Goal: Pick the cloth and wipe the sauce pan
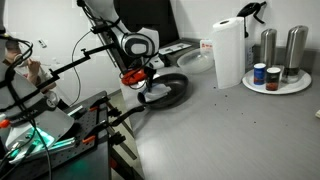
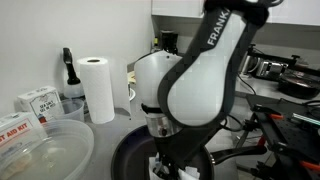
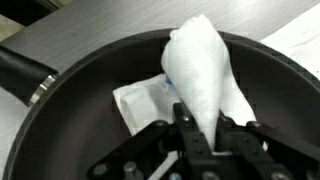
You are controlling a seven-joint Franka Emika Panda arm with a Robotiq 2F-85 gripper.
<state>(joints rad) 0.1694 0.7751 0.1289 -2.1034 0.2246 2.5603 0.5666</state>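
I need to move my gripper up out of the pan (image 1: 172,92) next, across toward the plate, then down to the bare grey counter. I should let go of the cloth there, where the space is clear.
In the wrist view my gripper (image 3: 205,128) is shut on the white cloth (image 3: 200,70), which hangs in a bunched cone from the fingers. Its lower part lies flat on the dark inside of the black frying pan (image 3: 90,110). The pan's long black handle (image 3: 22,70) runs off to the upper left. In an exterior view the gripper (image 1: 150,83) is down over the pan (image 1: 172,92) on the grey counter. In an exterior view the arm hides most of the pan (image 2: 125,160); the gripper (image 2: 178,162) is inside it.
A tall white paper towel roll (image 1: 228,52) stands behind the pan; it also shows in an exterior view (image 2: 98,88). A white plate (image 1: 278,84) holds metal canisters and jars. A clear plastic bowl (image 2: 40,150) and boxes (image 2: 35,100) sit nearby. Cables and equipment (image 1: 40,125) lie beside the counter.
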